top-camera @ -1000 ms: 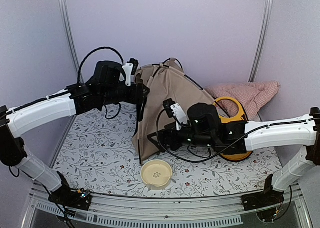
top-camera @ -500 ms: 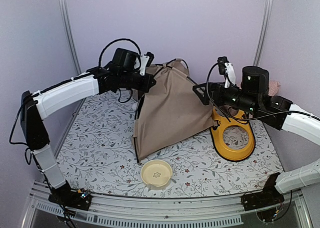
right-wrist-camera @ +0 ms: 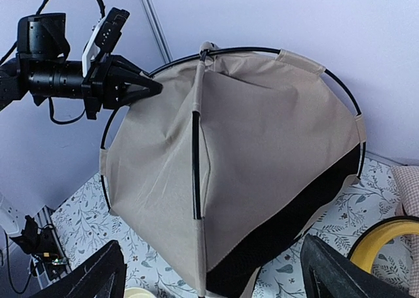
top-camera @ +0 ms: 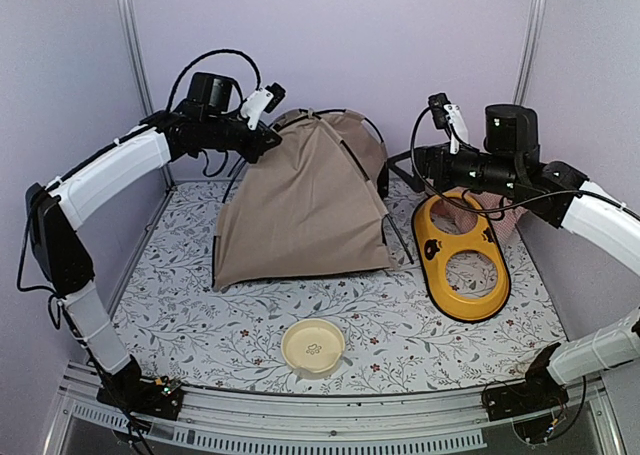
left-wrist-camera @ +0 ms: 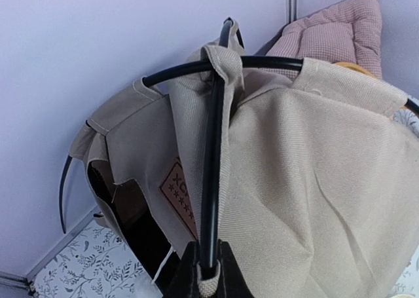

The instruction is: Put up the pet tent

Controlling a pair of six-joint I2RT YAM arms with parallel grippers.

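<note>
My right gripper moves down and draws back onto the bare black pole end (top-camera: 401, 240) below it next, since that pole end sticks out past the tent's fabric.
The tan pet tent (top-camera: 300, 205) stands on the floral mat with its black poles bowed out, and a black pole end (top-camera: 400, 240) sticks out at its right. My left gripper (top-camera: 262, 140) is at the tent's upper left edge. In the left wrist view it (left-wrist-camera: 209, 272) is shut on a black pole (left-wrist-camera: 213, 180) and the fabric loop at the pole's end, beside the brown label (left-wrist-camera: 178, 190). My right gripper (top-camera: 402, 173) hangs open to the right of the tent. Its fingers (right-wrist-camera: 105, 272) are spread wide and do not touch the tent (right-wrist-camera: 262, 154).
A yellow oval feeder tray (top-camera: 462, 258) lies to the right of the tent, below my right arm. A cream bowl (top-camera: 313, 347) sits near the front edge. The pink checked cushion (left-wrist-camera: 334, 33) is behind the feeder tray in the back right corner. Purple walls close in at the back and both sides.
My left gripper has shut on the pole. The tent has shifted left and spread wider. My right arm rose from in front of the tent to its right side, staying open.
</note>
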